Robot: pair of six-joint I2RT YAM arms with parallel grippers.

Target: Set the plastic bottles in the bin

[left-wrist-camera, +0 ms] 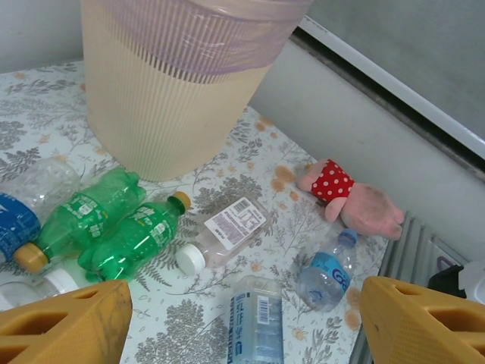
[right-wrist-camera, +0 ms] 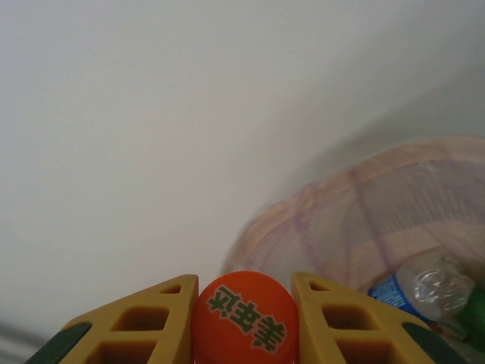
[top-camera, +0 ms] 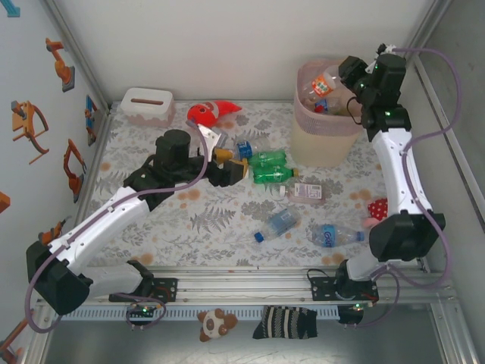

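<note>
The pink-lined opening of the bin is below my right gripper, so my gripper will next lower into it and let go of the orange cap [right-wrist-camera: 244,318] there.
The bin [top-camera: 326,125] stands at the back right, beige with a pink liner [right-wrist-camera: 379,220], and bottles [right-wrist-camera: 426,290] lie inside it. Above its rim, my right gripper [top-camera: 345,76] is shut on the orange cap [right-wrist-camera: 244,318] of a clear bottle [top-camera: 322,83]. My left gripper [top-camera: 241,163] hovers open over the middle of the table, yellow fingers [left-wrist-camera: 64,322] spread wide, nothing held. A blue-labelled bottle [left-wrist-camera: 256,318] lies below the gap. Two green bottles [left-wrist-camera: 114,227], a white-labelled one [left-wrist-camera: 227,231] and a blue-capped one [left-wrist-camera: 326,273] lie nearby.
A white tissue box [top-camera: 146,105] and a red-orange fish toy [top-camera: 212,112] sit along the back wall. A pink pig toy [left-wrist-camera: 352,197] lies at the right edge by the right arm. A plush [top-camera: 216,322] and a striped sock [top-camera: 284,322] lie in front of the rail.
</note>
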